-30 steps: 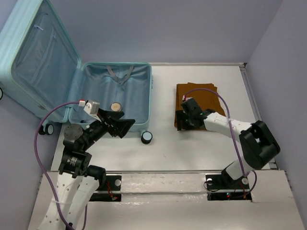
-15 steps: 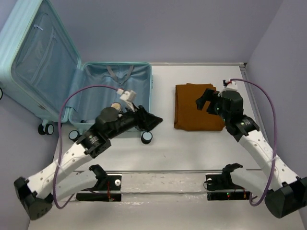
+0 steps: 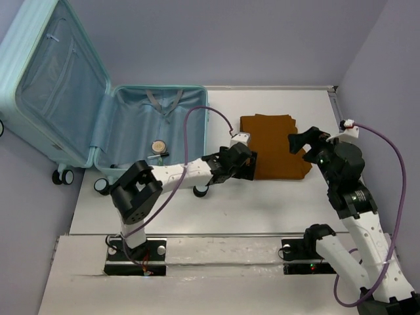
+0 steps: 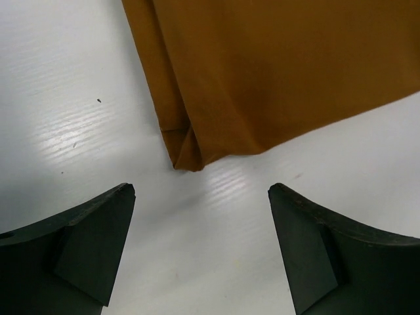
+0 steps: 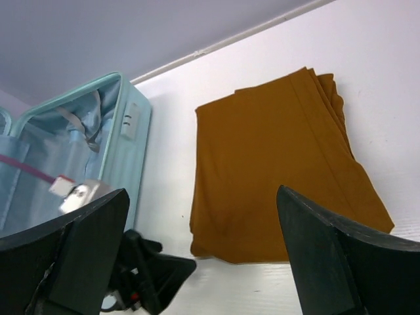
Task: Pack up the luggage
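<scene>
The left gripper moves down and outward onto the brown cloth's luggage-side edge [image 4: 186, 136] at the cloth's near corner next, since that corner still lies beyond its open fingers.
The pale aqua luggage [image 3: 141, 125] lies open at the left, lid [image 3: 52, 79] raised against the wall; it also shows in the right wrist view [image 5: 125, 125]. A folded brown cloth [image 3: 272, 144] lies on the table to its right, seen too in the left wrist view [image 4: 275, 72] and the right wrist view [image 5: 275, 164]. My left gripper [image 3: 244, 165] is open and empty, low at the cloth's near-left corner, in the left wrist view [image 4: 200, 197]. My right gripper [image 3: 303, 140] is open and empty, above the cloth's right side.
A small round tan object [image 3: 158, 146] and a dark thin item [image 3: 157, 156] lie inside the luggage. A caster wheel [image 3: 201, 189] sticks out at its near corner. A grey wall runs along the table's back and right edge [image 3: 341, 125].
My left arm has reached right from the luggage's front edge to the cloth's near-left corner. My right gripper has drawn back to the right and risen off the cloth.
</scene>
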Available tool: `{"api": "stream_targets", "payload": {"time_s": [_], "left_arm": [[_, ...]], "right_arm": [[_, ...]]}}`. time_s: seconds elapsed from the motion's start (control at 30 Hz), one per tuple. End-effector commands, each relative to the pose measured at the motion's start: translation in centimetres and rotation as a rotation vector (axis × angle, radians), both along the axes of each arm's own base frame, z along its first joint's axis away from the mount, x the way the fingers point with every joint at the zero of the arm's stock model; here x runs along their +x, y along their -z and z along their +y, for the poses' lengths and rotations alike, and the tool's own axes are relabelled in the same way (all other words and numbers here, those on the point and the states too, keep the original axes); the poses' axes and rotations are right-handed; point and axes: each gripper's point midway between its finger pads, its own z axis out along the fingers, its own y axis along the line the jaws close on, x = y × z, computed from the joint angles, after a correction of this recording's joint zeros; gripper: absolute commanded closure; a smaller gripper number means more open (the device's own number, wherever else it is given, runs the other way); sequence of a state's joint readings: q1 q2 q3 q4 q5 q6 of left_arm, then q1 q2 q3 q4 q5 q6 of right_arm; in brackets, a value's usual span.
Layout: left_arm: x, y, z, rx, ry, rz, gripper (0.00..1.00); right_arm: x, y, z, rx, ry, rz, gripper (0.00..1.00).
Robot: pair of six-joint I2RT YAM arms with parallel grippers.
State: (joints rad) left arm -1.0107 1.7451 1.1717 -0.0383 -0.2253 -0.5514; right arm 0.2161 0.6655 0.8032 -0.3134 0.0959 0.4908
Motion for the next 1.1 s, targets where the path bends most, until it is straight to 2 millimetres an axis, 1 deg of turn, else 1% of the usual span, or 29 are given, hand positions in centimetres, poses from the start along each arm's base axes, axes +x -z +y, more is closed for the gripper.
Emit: {"api": "stream_targets", "payload": {"time_s": [0.0,0.03,0.07,0.1,0.13,0.2,0.23,0.3,0.37,0.4,0.43,0.47,0.5,0.53,0.57,0.6,0.63,0.67,0.7,0.73,0.77,0.8,0.83,0.87,0.9,0.93,1.03,1.07], "left_arm": [[3.2,-1.4,-1.5,-0.019,-0.076,-0.061,0.04],[3.6,-1.5,-2.3,-0.042,-0.068,-0.053,0.03],[3.9,-0.7,-2.5,-0.042,-0.062,-0.039,0.03],[4.6,0.9,-2.4,-0.023,-0.066,-0.011,0.02],[4.9,2.1,-3.0,-0.027,-0.053,0.023,0.03],[5.7,3.2,-2.8,-0.028,-0.061,0.052,0.03],[6.7,3.9,-3.0,-0.049,-0.062,0.066,0.03],[6.7,4.6,-3.5,-0.079,-0.035,0.106,0.03],[7.2,5.2,-3.8,-0.093,-0.028,0.124,0.05],[7.0,6.0,-4.1,-0.097,-0.013,0.147,0.05],[7.0,6.2,-4.4,-0.103,-0.008,0.15,0.07],[7.0,6.8,-4.3,-0.098,-0.013,0.158,0.08],[7.1,6.9,-4.3,-0.101,-0.016,0.158,0.1],[6.6,7.2,-4.5,-0.115,0.003,0.184,0.15],[6.7,7.3,-4.5,-0.124,0.003,0.183,0.26],[6.8,7.3,-4.2,-0.129,0.002,0.184,0.35],[6.6,7.8,-3.8,-0.132,0.001,0.194,0.49],[6.5,8.3,-3.1,-0.128,-0.003,0.208,0.55],[6.5,8.4,-2.8,-0.133,-0.004,0.211,0.63],[6.7,8.4,-2.4,-0.14,-0.009,0.207,0.74],[6.8,8.1,-2.0,-0.145,-0.014,0.202,0.78],[7.0,8.1,-0.8,-0.143,-0.028,0.199,0.84],[7.0,8.7,-0.1,-0.135,-0.039,0.206,0.87],[7.2,8.7,1.0,-0.124,-0.048,0.199,0.91],[7.3,8.2,1.0,-0.125,-0.041,0.188,0.91],[7.4,8.6,2.1,-0.104,-0.042,0.19,0.93],[7.3,8.8,2.4,-0.08,-0.007,0.191,0.94],[7.1,9.2,2.4,-0.069,0.011,0.196,0.94]], "right_arm": [[-0.4,-0.6,0.6,0.012,-0.039,-0.02,0.0],[-0.5,-0.5,0.9,0.013,-0.06,-0.018,0.0],[-0.5,-0.3,1.1,0.013,-0.071,-0.014,0.0],[-0.4,0.1,1.3,0.013,-0.081,-0.003,0.0],[-0.3,0.3,1.4,0.008,-0.084,0.0,0.0],[-0.3,1.1,1.3,-0.002,-0.085,0.015,0.0],[-0.2,1.4,1.3,-0.009,-0.086,0.02,0.0],[-0.2,1.9,1.3,-0.014,-0.087,0.03,0.0],[0.1,3.1,1.2,-0.028,-0.08,0.056,0.0],[0.3,3.4,1.2,-0.031,-0.077,0.062,0.0],[0.7,4.3,1.1,-0.037,-0.07,0.087,0.0],[1.1,4.5,1.2,-0.039,-0.067,0.084,0.0],[1.3,5.2,1.1,-0.045,-0.063,0.105,0.0],[1.8,5.4,0.8,-0.05,-0.049,0.11,0.0],[2.3,6.2,0.6,-0.065,-0.036,0.139,0.0],[2.8,6.3,0.0,-0.072,-0.011,0.141,0.0],[3.3,6.4,-0.7,-0.08,0.017,0.145,0.0],[4.1,6.8,-2.0,-0.083,0.055,0.164,0.0],[4.5,6.9,-2.6,-0.079,0.069,0.173,0.0],[4.9,7.1,-3.0,-0.067,0.066,0.179,0.0],[5.7,8.0,-4.0,-0.057,0.091,0.204,0.0],[6.2,8.5,-5.3,-0.02,0.101,0.224,0.0],[6.6,9.2,-6.1,-0.005,0.111,0.242,0.0],[7.4,10.8,-7.8,0.01,0.146,0.285,0.0],[7.8,11.6,-7.8,0.009,0.145,0.308,0.0],[8.5,13.2,-8.7,0.027,0.141,0.352,0.0],[9.8,15.2,-7.1,0.084,0.045,0.402,0.0],[10.4,15.6,-6.6,0.103,0.019,0.402,0.0]]}}
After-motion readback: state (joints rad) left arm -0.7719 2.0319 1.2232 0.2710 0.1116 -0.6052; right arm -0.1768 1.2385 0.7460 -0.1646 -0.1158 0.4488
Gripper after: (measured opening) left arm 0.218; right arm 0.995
